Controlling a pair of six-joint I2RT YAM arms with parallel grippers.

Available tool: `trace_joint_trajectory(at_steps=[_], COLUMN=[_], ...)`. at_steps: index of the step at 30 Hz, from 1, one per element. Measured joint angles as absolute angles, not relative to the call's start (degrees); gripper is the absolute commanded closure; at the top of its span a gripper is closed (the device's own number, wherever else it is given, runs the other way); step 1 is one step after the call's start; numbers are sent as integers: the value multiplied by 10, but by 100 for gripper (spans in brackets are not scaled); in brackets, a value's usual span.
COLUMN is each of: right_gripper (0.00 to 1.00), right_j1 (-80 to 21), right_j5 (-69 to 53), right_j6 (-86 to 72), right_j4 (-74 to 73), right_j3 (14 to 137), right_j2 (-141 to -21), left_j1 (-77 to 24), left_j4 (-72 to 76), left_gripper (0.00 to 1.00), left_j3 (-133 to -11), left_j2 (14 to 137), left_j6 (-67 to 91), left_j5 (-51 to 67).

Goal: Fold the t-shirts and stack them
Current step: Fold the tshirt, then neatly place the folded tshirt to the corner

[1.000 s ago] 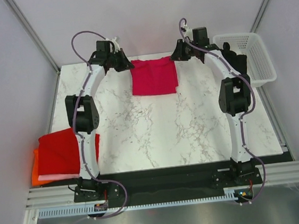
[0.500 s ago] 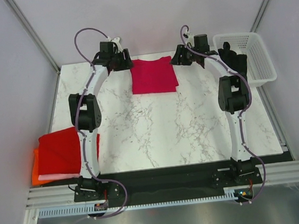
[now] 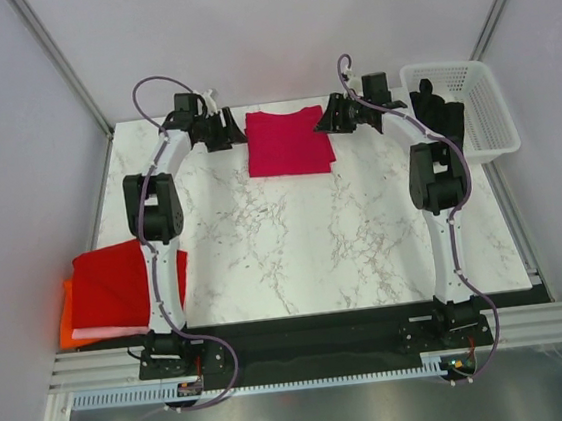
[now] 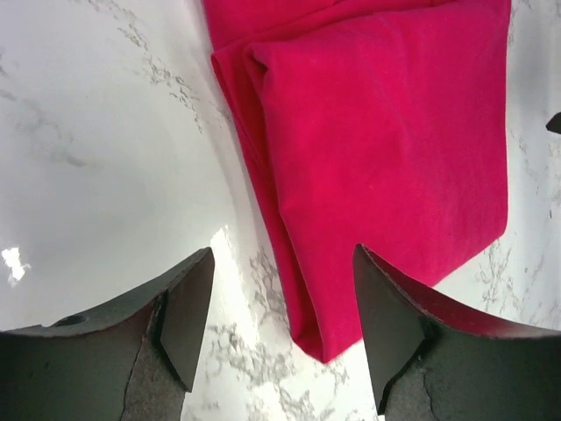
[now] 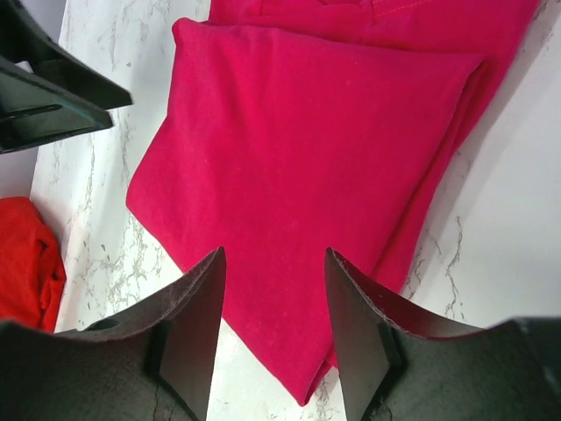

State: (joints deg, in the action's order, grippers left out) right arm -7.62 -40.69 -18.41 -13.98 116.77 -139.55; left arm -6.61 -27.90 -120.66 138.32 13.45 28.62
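Note:
Next, my left gripper moves down and to the right in the top view onto the t-shirt's layered side edge, since it's beside my open fingers.
A raspberry-crimson t-shirt (image 3: pixel 289 141) lies folded into a rectangle at the far middle of the marble table (image 3: pixel 314 237). My left gripper (image 3: pixel 226 128) hovers just off its left edge, jaws open and empty; the left wrist view shows the shirt's folded corner (image 4: pixel 351 175) between and beyond the fingers. My right gripper (image 3: pixel 328 121) sits at the shirt's right edge, also open, above the cloth (image 5: pixel 307 175) without gripping it. A folded red t-shirt (image 3: pixel 118 286) rests on an orange one (image 3: pixel 67 323) at the table's near left edge.
A white lattice basket (image 3: pixel 471 105) stands at the far right, off the table corner, with something dark inside. White walls close in the back and sides. The left arm's forearm crosses over the red stack.
Both grippers have opened and let go of the crimson shirt, which now lies flat. The left gripper drew back to the left; the right shifted down.

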Motion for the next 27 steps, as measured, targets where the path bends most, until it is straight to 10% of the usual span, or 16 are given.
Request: trace_joint_trajectory(at_steps=[27], right_gripper=[40], right_j1=[-118], right_j5=[-385], right_j6=[-183], right_j4=[-150], right_j3=[1183], right_j2=[-1441], left_j1=[-76], left_j4=[-130], left_gripper=[50], left_j3=[-1292], left_j2=[1537], left_j6=[280], left_j5=[442])
